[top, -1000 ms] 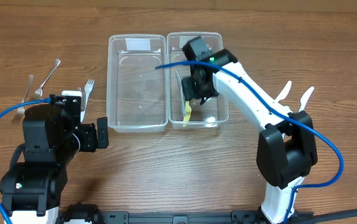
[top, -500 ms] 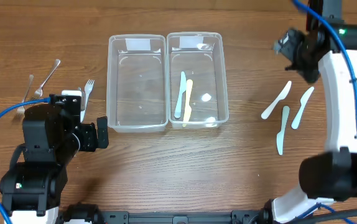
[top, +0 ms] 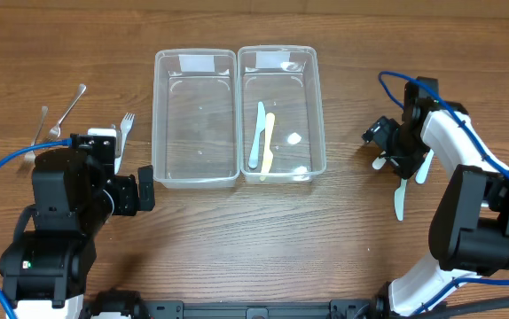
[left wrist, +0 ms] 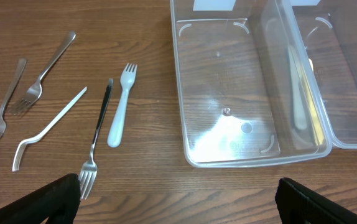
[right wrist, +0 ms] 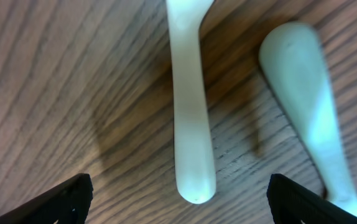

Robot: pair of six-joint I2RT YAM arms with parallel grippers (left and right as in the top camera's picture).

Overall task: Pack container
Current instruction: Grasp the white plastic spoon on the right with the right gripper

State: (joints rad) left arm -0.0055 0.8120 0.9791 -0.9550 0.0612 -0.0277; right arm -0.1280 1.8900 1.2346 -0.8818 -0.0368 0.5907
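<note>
The white handle (right wrist: pixel 190 118) runs lengthwise between the open fingers. So my right gripper lowers next, edges toward the wider end, and closes just past the handle's rounded tip (right wrist: pixel 194 163).
Two clear plastic containers stand side by side: the left one (top: pixel 195 120) is empty and the right one (top: pixel 281 113) holds a pale blue and a cream plastic utensil (top: pixel 261 137). My right gripper (top: pixel 395 152) is open, low over the white plastic knives (top: pixel 401 195) on the right. In the right wrist view a white handle (right wrist: pixel 190 118) lies between the fingers, with a pale blue one (right wrist: pixel 306 112) beside it. My left gripper (top: pixel 144 188) is open and empty by the left container's near corner (left wrist: pixel 194 155).
Several metal forks (top: pixel 55 120) and a white plastic fork (top: pixel 125 131) lie left of the containers; they also show in the left wrist view (left wrist: pixel 97 134). A blue cable loops over the right arm (top: pixel 450 142).
My right gripper left the right container, where it let go of the pale blue utensil, swung to the far right, then came down over the plastic knives. The left arm has not moved.
</note>
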